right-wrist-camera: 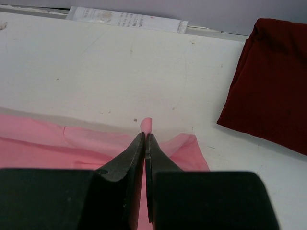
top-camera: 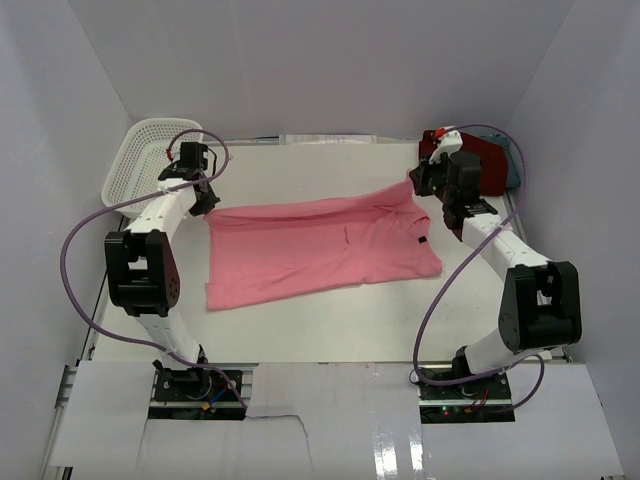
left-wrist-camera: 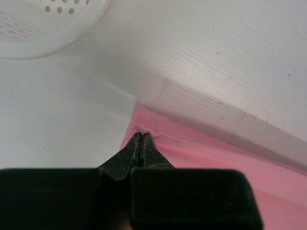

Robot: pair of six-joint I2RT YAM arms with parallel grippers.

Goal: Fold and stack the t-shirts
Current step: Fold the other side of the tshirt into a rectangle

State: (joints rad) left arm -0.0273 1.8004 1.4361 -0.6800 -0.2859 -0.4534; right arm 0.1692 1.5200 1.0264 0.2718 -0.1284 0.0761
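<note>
The flat pink layer (top-camera: 226, 263) is below and back from my left gripper. I should move my left gripper back and down next and let go of the pinched corner over that layer.
A light pink t-shirt (top-camera: 310, 245) lies spread across the middle of the table, folded lengthwise. My left gripper (top-camera: 205, 198) is shut on its far left corner; in the left wrist view a pinch of pink cloth (left-wrist-camera: 144, 128) pokes out past the closed tips (left-wrist-camera: 140, 136). At the far right edge of the shirt my right gripper (top-camera: 428, 185) is also shut, with a pink tab (right-wrist-camera: 147, 123) showing beyond its tips (right-wrist-camera: 145, 136). A folded dark red t-shirt (top-camera: 485, 160) (right-wrist-camera: 271, 86) rests at the back right, on top of a teal-grey one (top-camera: 515, 165).
A white perforated basket (top-camera: 140, 160) (left-wrist-camera: 43, 24) stands at the back left, close to my left gripper. A white label strip (right-wrist-camera: 127, 20) lies along the back wall. White walls close in the table on three sides.
</note>
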